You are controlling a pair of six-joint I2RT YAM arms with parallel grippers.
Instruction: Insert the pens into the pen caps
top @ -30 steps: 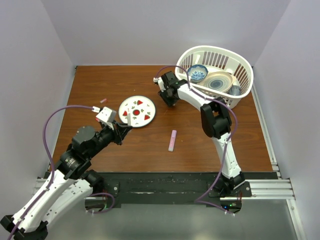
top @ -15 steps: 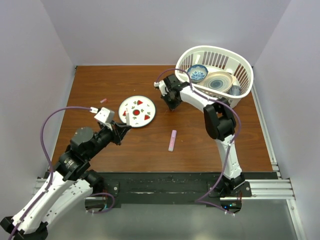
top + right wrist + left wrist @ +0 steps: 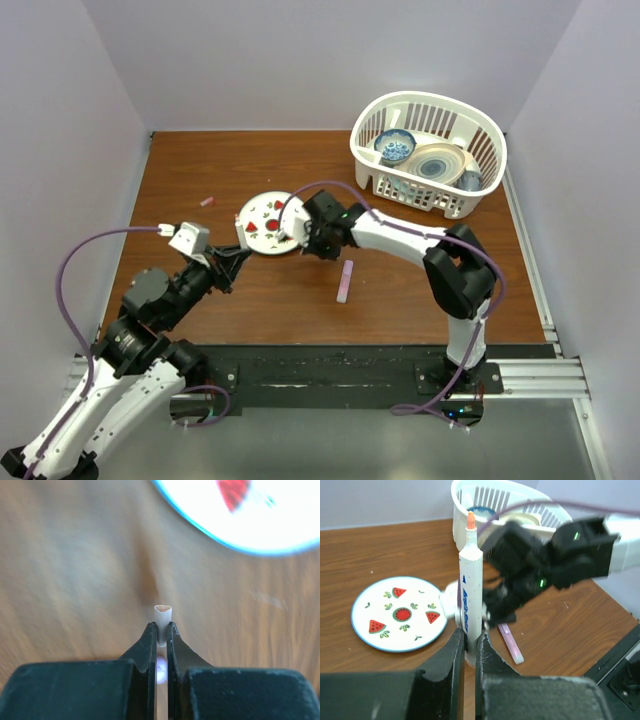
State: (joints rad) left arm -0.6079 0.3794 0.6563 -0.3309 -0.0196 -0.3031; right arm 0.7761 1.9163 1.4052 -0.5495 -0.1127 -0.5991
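Note:
The bare wood nearer than the plate is empty, so my right gripper needs to move down and back to that spot next and let go of the pale cap there.
My left gripper (image 3: 470, 641) is shut on the lower end of the white pen (image 3: 469, 592), which stands upright with its orange tip (image 3: 470, 519) bare. In the top view the left gripper (image 3: 232, 263) sits just near-left of the watermelon plate (image 3: 262, 212). My right gripper (image 3: 161, 630) is shut on a short pale pen cap (image 3: 162, 616), open end away from the jaws, above bare wood. In the top view the right gripper (image 3: 304, 243) is at the plate's right edge, close to the white pen. The thicker pale pink pen (image 3: 345, 281) lies on the table. A small reddish cap (image 3: 207, 201) lies far left.
A white basket (image 3: 482, 150) holding bowls and plates stands at the back right. The plate also shows in the left wrist view (image 3: 375, 607) and the right wrist view (image 3: 270, 535). The right arm (image 3: 570, 555) crosses behind the white pen. The thin dark reddish pen is out of view.
The right arm has swung from the back near the basket forward and left to the plate's right edge, carrying the cap. The left arm has drawn back and left slightly with the white pen.

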